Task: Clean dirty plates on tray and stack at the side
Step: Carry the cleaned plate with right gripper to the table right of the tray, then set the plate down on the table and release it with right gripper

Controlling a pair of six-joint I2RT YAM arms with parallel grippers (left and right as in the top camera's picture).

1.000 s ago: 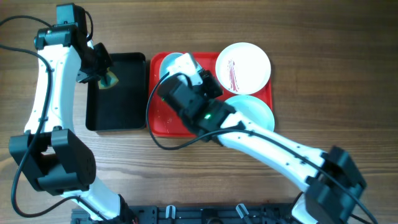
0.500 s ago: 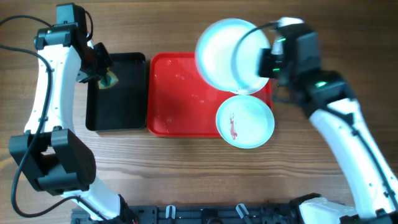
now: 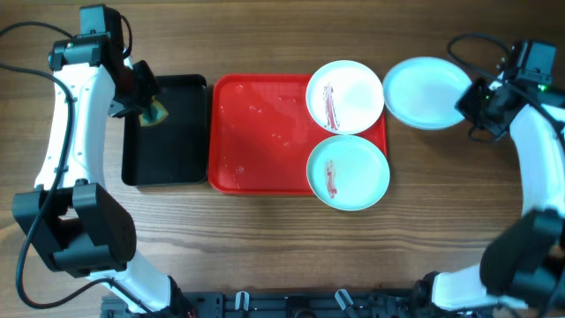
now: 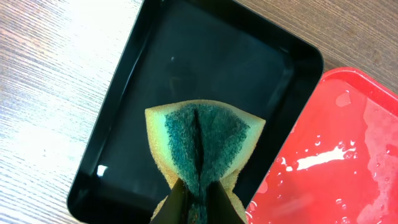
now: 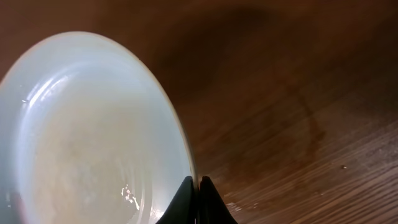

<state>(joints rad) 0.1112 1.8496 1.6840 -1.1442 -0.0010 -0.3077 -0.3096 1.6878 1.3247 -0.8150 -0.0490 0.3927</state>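
Note:
The bare wood beside the red tray is below and slightly back, so my right gripper should next bring the clean plate down and back and let go of it there.
The red tray lies mid-table, wet, and also shows at the right of the left wrist view. On its right end sit a white plate and a mint-blue plate, both streaked with red sauce. A third, clean mint-blue plate is out over the wood to the right of the tray. My right gripper is shut on its rim. My left gripper is shut on a yellow-and-green sponge above the black tray.
The black tray lies left of the red one, nearly touching it. Bare wooden tabletop lies to the right of the red tray, under and in front of the held plate.
My right arm has swung from the tray's left part to the far right, carrying the clean mint-blue plate off the tray. The two dirty plates are uncovered. The left arm has not moved.

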